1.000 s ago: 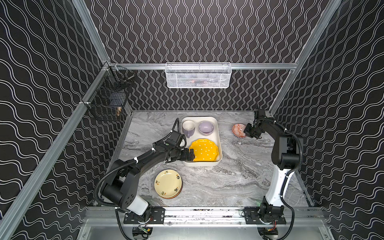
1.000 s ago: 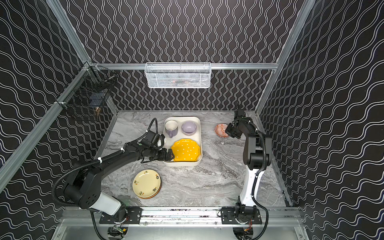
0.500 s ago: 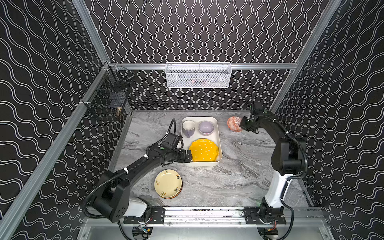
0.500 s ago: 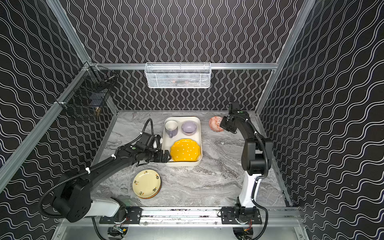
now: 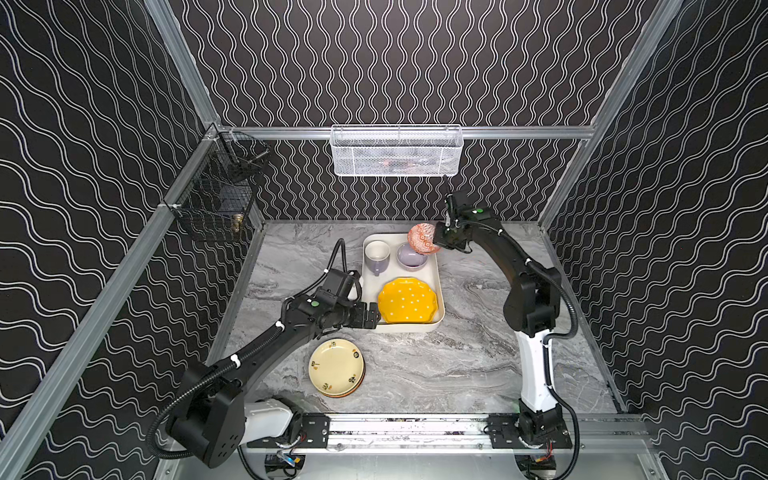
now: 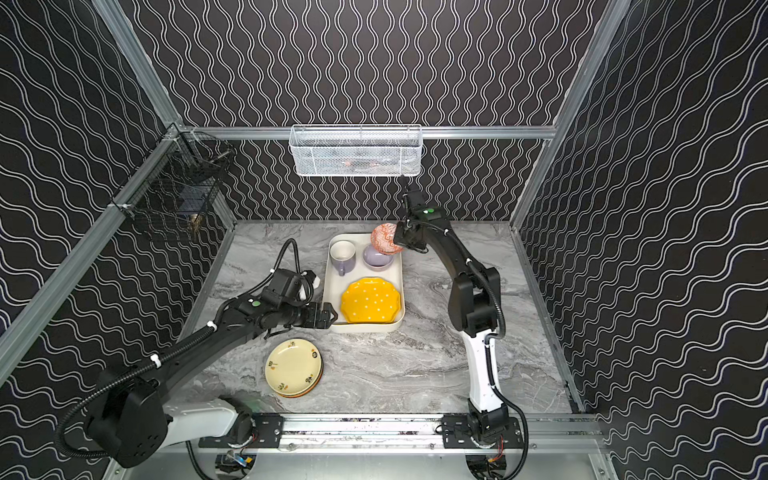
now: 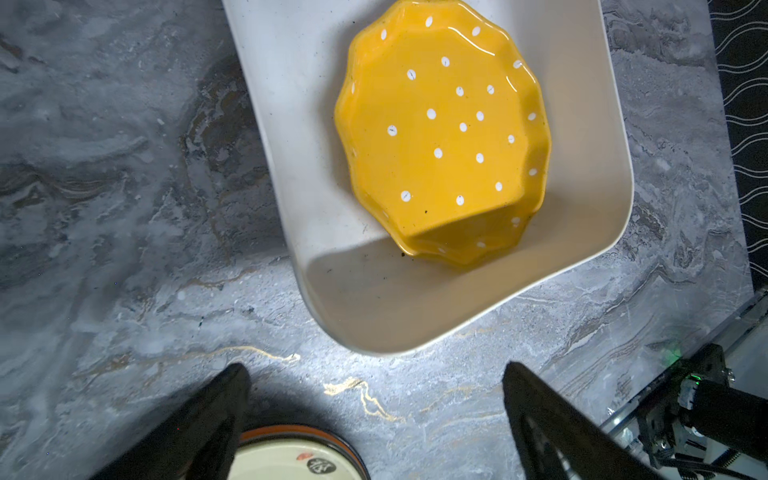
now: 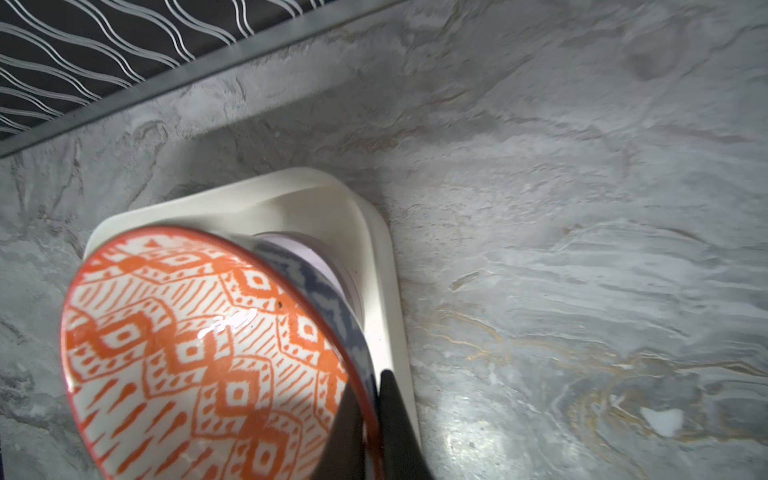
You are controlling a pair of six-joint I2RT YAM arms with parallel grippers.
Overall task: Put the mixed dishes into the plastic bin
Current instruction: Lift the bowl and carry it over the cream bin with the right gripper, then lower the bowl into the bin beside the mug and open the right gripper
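I need to move the patterned bowl with my right gripper over and down into the empty lilac bowl (image 5: 411, 258) (image 8: 321, 257), which sits below it toward the lavender mug, and let go of the patterned bowl's rim.
The cream-white plastic bin (image 5: 411, 327) (image 7: 374, 299) holds a yellow dotted plate (image 5: 407, 300) (image 7: 444, 133), a lavender mug (image 5: 377, 254) and a lilac bowl (image 5: 409, 257). My right gripper (image 5: 437, 243) (image 8: 370, 419) is shut on the rim of a red-white patterned bowl (image 5: 422, 237) (image 8: 199, 353). It holds the bowl tilted above the bin's far right corner, over the lilac bowl. My left gripper (image 5: 376, 316) (image 7: 374, 386) stands open and empty just outside the bin's near left corner. A stack of round plates, cream floral one on top (image 5: 336, 366) (image 7: 286, 461), lies on the table near it.
A white mesh basket (image 5: 397, 151) hangs on the back wall above the bin. A black wire basket (image 5: 218, 199) hangs on the left wall. The marble table (image 5: 457, 365) is bounded by patterned walls and a metal rail at the front.
My right gripper has lifted the patterned bowl off the table and carried it left, over the bin's far right corner. My left gripper has drawn back from the yellow plate, still open.
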